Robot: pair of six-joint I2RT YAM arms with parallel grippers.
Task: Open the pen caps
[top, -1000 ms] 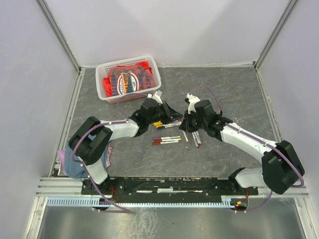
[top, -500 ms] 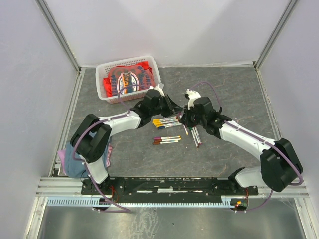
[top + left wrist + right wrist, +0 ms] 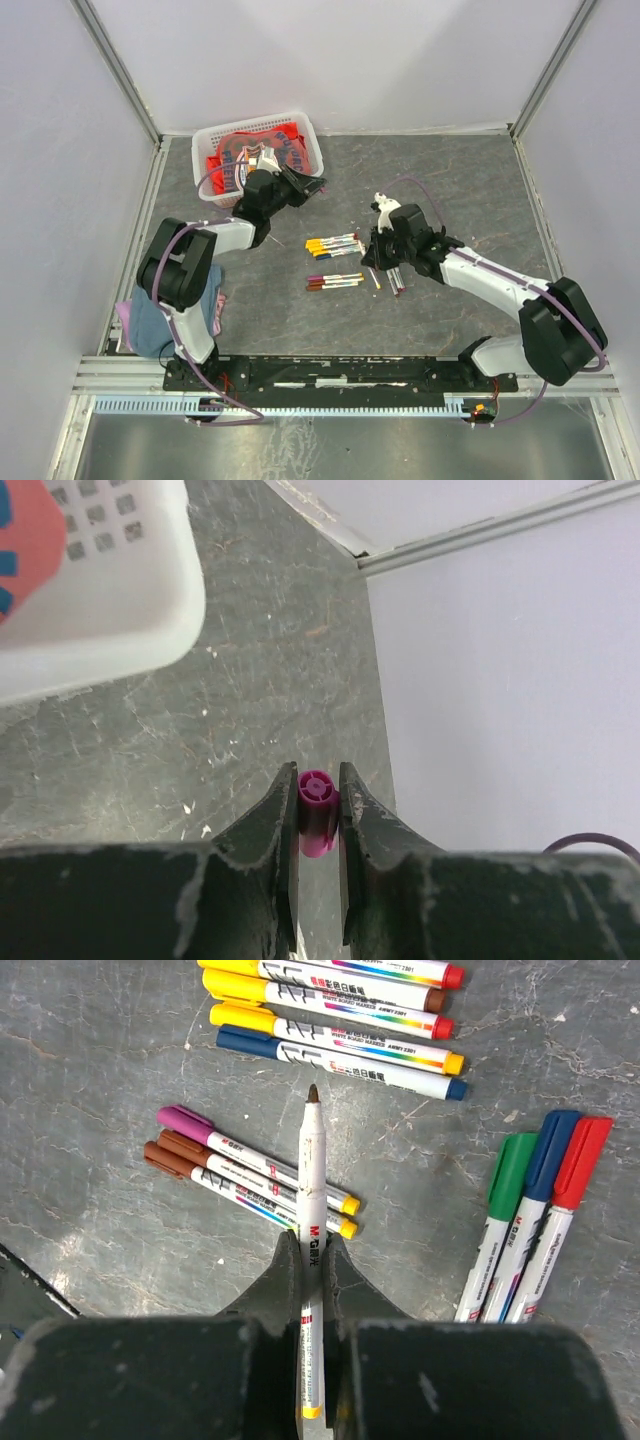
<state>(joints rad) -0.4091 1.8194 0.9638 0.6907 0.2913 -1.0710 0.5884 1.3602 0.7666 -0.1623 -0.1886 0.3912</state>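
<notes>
I need to move my right gripper past the red-capped pen next and down to let go of the white pen's body on clear tabletop, because the white pen's dark tip is already bare.
My left gripper [image 3: 318,785] is shut on a small purple pen cap [image 3: 317,815], held end-on between the fingers above the grey table. In the top view the left gripper [image 3: 300,190] is by the basket's right corner. My right gripper [image 3: 312,1250] is shut on a white pen barrel [image 3: 312,1180] with its dark tip bare, pointing away over the capped pens. In the top view the right gripper [image 3: 375,262] is beside the pens. Capped pens lie in three groups: yellow and blue caps [image 3: 240,1015], purple and brown caps [image 3: 180,1120], and green, blue and red caps [image 3: 555,1150].
A white basket [image 3: 312,150] with a red printed cloth [image 3: 250,160] stands at the back left; its corner shows in the left wrist view [image 3: 110,620]. A blue and pink cloth [image 3: 150,320] lies by the left arm's base. The enclosure wall [image 3: 500,680] is far ahead of the left gripper, across the table.
My left gripper has pulled away from the pens, back and left toward the basket, carrying the purple cap. My right gripper stays by the pens with the barrel, shifted slightly nearer.
</notes>
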